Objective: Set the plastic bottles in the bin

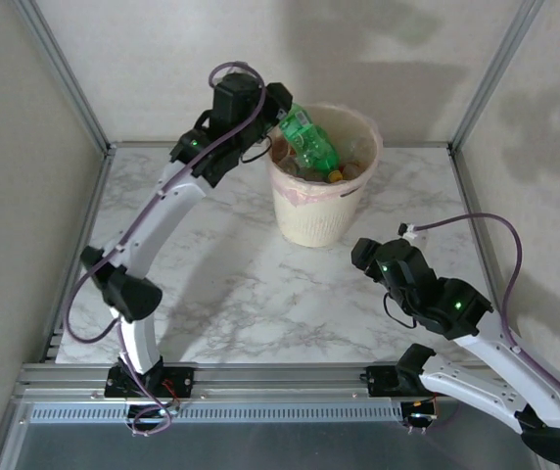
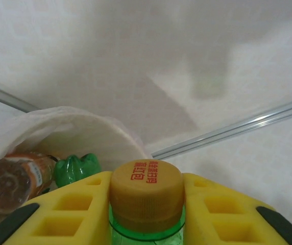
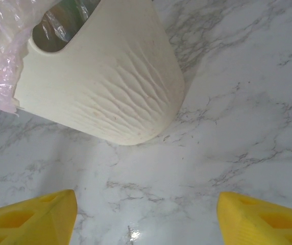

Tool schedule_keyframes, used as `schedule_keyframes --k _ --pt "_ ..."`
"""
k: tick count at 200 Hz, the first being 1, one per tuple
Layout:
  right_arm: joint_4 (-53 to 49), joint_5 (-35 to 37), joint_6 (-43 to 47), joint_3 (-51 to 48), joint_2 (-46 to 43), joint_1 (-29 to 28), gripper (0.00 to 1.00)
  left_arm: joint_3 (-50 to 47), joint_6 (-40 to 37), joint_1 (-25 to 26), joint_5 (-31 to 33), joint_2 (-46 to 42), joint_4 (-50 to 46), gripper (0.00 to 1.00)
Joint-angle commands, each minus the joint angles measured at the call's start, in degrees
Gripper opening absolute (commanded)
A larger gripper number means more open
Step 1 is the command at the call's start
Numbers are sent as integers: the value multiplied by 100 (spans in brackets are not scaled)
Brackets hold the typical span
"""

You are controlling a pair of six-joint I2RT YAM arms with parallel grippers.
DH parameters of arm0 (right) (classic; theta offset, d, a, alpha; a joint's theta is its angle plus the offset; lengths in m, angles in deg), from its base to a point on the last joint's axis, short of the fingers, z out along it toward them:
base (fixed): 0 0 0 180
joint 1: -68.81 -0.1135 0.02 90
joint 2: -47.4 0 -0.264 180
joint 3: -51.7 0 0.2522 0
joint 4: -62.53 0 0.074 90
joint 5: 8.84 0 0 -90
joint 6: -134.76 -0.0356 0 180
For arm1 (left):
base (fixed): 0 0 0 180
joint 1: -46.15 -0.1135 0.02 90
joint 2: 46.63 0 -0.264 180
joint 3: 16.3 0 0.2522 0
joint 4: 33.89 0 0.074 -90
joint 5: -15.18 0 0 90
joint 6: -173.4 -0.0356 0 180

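Note:
The green bottle's base is already past the rim. My left gripper should next move down and toward the bin's opening (image 1: 345, 144) (image 2: 92, 140) below it and let go of the bottle.
A green plastic bottle (image 1: 309, 142) with an orange-yellow cap (image 2: 146, 189) hangs tilted over the rim of the pale bin (image 1: 319, 211). My left gripper (image 1: 278, 116) is shut on it at the neck, just under the cap, with a yellow finger (image 2: 69, 209) on either side. Inside the bin (image 2: 59, 120) lie a brown-labelled bottle (image 2: 18, 178) and another green one (image 2: 77, 168). My right gripper (image 1: 363, 257) stands open low over the table to the right of the bin (image 3: 110, 76), with bare marble between its fingers (image 3: 33, 219).
The bin's pinkish liner (image 3: 3, 51) folds over its rim. Metal frame posts (image 1: 65, 73) and pale walls close in the marble table (image 1: 231, 294) at the back and sides. A rail (image 1: 260, 377) runs along the near edge.

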Motion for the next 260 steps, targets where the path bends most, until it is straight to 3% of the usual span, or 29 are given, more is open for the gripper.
schedule_keyframes --k 1,40,65,83,148,176,202,220,237,260 --pt "-8 -60 -178 -139 -130 -27 73 382 160 -105 -179 358 -200 18" --pt "-65 -32 -211 -240 -198 -33 73 380 347 -238 -269 660 -327 22" --pt "-19 -33 -181 -256 -200 -33 73 363 295 -171 -491 730 -391 55" --pt "20 -33 -162 -262 -191 -34 73 328 90 -40 -412 675 -444 68" --pt "211 -156 6 -195 -174 -33 74 332 -446 0 32 106 -582 71" --pt "274 -32 160 -71 -170 -33 77 84 -1051 34 348 -374 -669 72" --pt "142 545 138 66 -212 -30 84 -1247 -1725 5 825 -1363 -168 77" --pt "148 1061 172 -81 -234 -33 87 -2739 -1985 -82 1254 -2247 471 83" --pt "485 1424 55 -617 -310 -26 99 -4458 -2036 -150 1677 -3241 1246 90" --pt "529 1825 -1215 -1635 -579 -33 94 -6596 -2083 -260 2246 -4392 2216 100"
